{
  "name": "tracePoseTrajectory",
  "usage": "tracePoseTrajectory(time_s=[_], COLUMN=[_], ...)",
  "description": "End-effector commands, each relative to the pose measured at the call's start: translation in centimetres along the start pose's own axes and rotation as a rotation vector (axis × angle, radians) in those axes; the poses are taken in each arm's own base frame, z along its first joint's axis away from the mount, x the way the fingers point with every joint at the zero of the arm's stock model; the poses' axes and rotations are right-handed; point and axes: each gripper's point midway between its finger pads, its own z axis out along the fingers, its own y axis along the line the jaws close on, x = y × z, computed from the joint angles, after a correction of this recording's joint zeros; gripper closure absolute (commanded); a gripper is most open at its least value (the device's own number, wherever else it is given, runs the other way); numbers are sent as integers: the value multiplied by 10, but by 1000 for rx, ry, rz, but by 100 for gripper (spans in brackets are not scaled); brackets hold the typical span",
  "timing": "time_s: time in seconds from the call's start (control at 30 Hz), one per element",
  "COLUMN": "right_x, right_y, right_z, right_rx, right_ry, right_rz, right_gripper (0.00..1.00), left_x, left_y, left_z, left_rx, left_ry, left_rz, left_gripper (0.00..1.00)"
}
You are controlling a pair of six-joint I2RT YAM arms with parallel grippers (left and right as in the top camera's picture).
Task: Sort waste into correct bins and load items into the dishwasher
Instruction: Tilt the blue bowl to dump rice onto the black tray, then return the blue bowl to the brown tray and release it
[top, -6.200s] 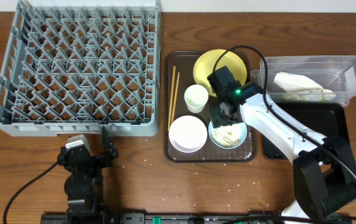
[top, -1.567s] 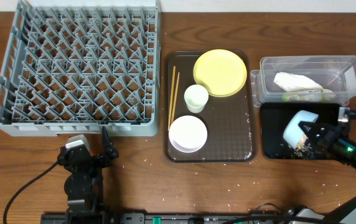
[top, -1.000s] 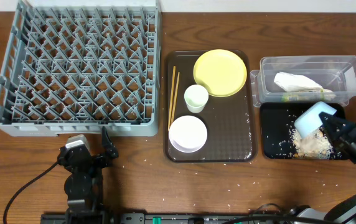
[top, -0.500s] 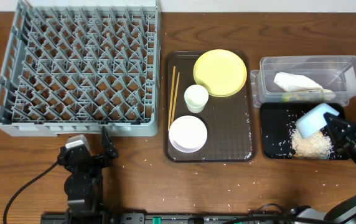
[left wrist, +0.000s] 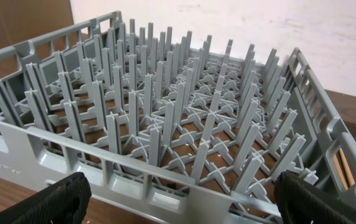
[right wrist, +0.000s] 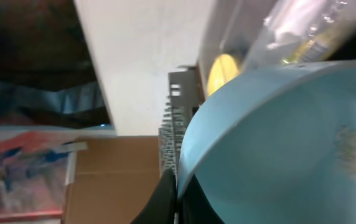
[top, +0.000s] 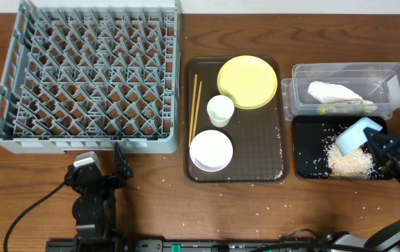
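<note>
Next, my right gripper will go left in the overhead view, level the bowl and lower to release it beside the white bowl, where the brown tray (top: 256,164) is bare.
My right gripper (top: 372,142) is shut on the rim of the light blue bowl (top: 357,135), which hangs tipped over the black tray (top: 305,133). A heap of rice scraps (top: 350,162) lies on that tray below it. In the right wrist view the fingers (right wrist: 167,190) pinch the bowl's edge (right wrist: 277,143), and a few grains (right wrist: 352,149) cling inside. The clear tub (top: 396,73) holds the white napkin (top: 333,91) and the green-yellow wrapper (top: 340,107). The yellow plate (top: 247,82), white cup (top: 220,110), white bowl (top: 210,150) and chopsticks (top: 195,108) sit on the brown tray (top: 256,164). My left gripper (top: 98,162) is open in front of the grey rack (top: 88,70), holding nothing.
In the left wrist view the rack's front wall (left wrist: 165,177) stands close between the open pads (left wrist: 60,199). Loose rice grains (top: 256,203) dot the wooden table in front of the brown tray. The black tray reaches almost to the table's right edge.
Since the earliest frame, the right gripper carried the blue bowl from the brown tray to the black tray and tipped the rice out. Over the last second the bowl drifted slightly right. Left arm unmoved.
</note>
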Motion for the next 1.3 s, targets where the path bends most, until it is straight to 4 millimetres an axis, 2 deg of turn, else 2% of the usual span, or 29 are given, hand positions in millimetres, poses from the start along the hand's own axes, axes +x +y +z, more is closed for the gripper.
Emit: tracePoseTrajectory(time_s=[0.0,0.13,0.23,0.33,0.4,0.67,0.87,1.03,1.17,1.27], right_x=[3,0,4,4,8,13,12,9,11,20], right_y=[12,6,22,20,29,33,30,18,19,24], right_z=[1,1,2,4,4,9,11,12,14,24], right_rx=[-60,-19,-108,-93,-147,-163,-140,-70,-70,-70], right_ry=[14,5,27,31,48,75,75,60,70,113], right_rz=[17,23,21,4,18,18,-1,-14,-13,-38], right_gripper=[99,99,99,99,99,99,99,99,99,99], left_x=[13,13,13,13,13,13,13,13,13,13], left_y=[4,4,4,4,4,4,4,4,4,4], left_z=[2,2,2,2,2,2,2,2,2,2], left_rx=[-14,-14,-14,-14,-14,-14,-14,-14,-14,-14], left_ry=[31,31,31,31,31,31,31,31,31,31], left_rz=[3,3,3,3,3,3,3,3,3,3], left_gripper=[5,5,5,5,5,5,6,5,5,5])
